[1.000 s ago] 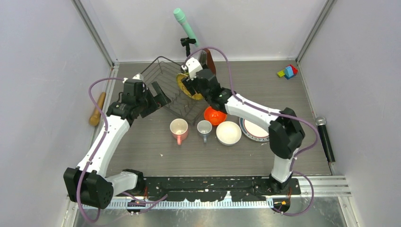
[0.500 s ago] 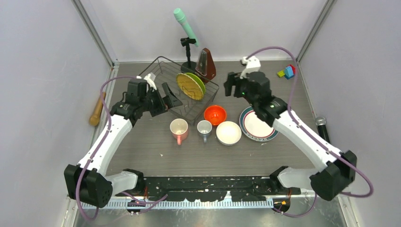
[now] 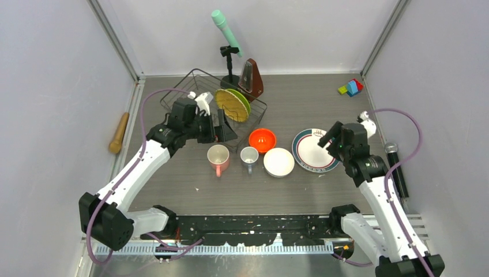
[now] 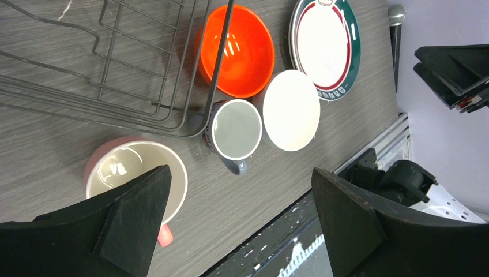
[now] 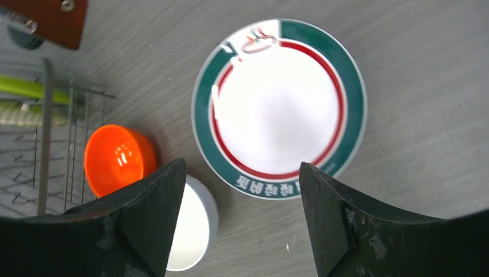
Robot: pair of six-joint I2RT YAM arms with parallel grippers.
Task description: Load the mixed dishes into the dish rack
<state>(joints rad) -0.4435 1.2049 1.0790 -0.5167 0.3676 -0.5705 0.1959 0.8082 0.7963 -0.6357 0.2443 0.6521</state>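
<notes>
Next, my right gripper moves back and down astride the teal-rimmed plate's near rim (image 3: 333, 165) and closes, since bare tabletop lies beside it, away from the white bowl (image 3: 278, 162).
The dish rack (image 3: 179, 89) stands at the back left and holds the tan plate (image 3: 230, 105) and the lime-green plate (image 3: 243, 99) upright. In front of it sit the pink mug (image 3: 218, 157), small grey-blue mug (image 3: 249, 156), orange-red bowl (image 3: 262, 140), white bowl (image 3: 278, 162) and teal-rimmed plate (image 3: 314, 151). My left gripper (image 3: 222, 128) is open and empty above the rack's front corner; its view shows the pink mug (image 4: 135, 173) and grey-blue mug (image 4: 233, 130) below. My right gripper (image 3: 333, 135) is open and empty above the teal-rimmed plate (image 5: 279, 98).
A brown metronome (image 3: 251, 81) and a mint microphone on a stand (image 3: 226, 32) stand behind the rack. A wooden rolling pin (image 3: 119, 133) lies at the left edge. Coloured blocks (image 3: 350, 88) sit back right; a black microphone (image 3: 396, 167) lies at the right edge.
My right arm has swung from the rack to the right, over the teal-rimmed plate, leaving the tan plate standing in the rack. My left gripper has moved right along the rack's front.
</notes>
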